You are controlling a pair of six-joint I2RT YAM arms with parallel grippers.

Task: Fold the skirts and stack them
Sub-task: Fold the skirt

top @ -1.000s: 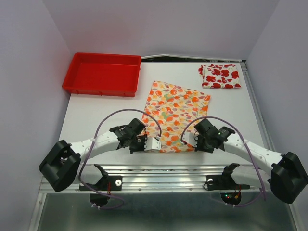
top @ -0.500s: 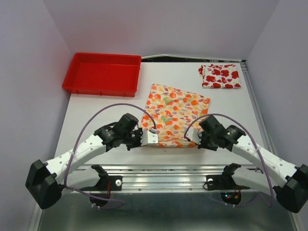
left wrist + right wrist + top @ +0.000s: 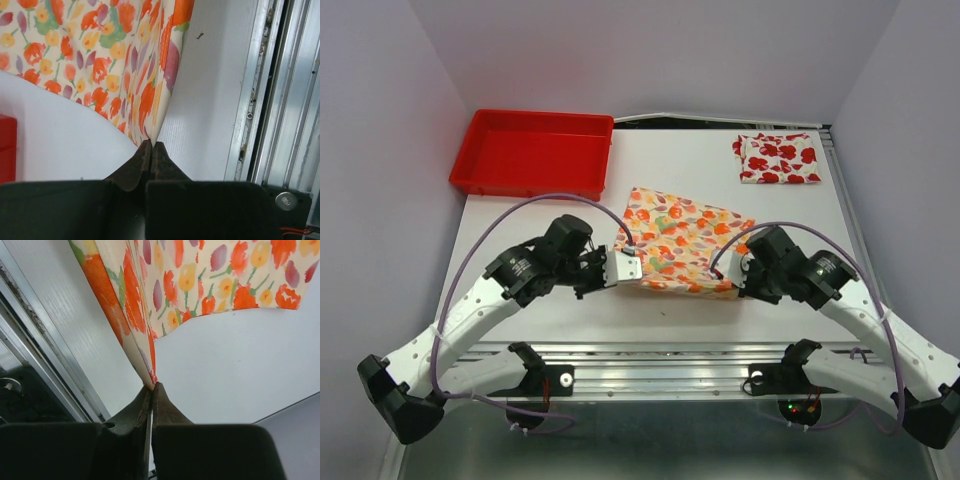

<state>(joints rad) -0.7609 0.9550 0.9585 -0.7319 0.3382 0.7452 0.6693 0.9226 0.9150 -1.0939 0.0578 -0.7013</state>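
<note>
The far half of the cream skirt is lying flat and uncovered, so the right gripper next needs to carry the skirt's pinched corner outward and down and release it over the cream skirt's far corner (image 3: 748, 222) (image 3: 295, 305).
The cream skirt (image 3: 682, 240) with small orange, red and yellow marks lies mid-table with its near edge lifted straight up. My left gripper (image 3: 623, 268) is shut on its near-left corner (image 3: 150, 131). My right gripper (image 3: 740, 281) is shut on its near-right corner (image 3: 149, 371). The cloth hangs from both pinches above the table. The white skirt with big red flowers (image 3: 777, 158) lies folded at the far right, apart from both grippers.
A red plastic tray (image 3: 534, 153) stands at the far left of the white table (image 3: 520, 240). A metal rail (image 3: 670, 355) runs along the near edge. Purple cables loop over both arms. Walls close in left, right and behind.
Both grippers have lifted the skirt's near corners straight up. The skirt now looks shorter front to back. The arms have risen.
</note>
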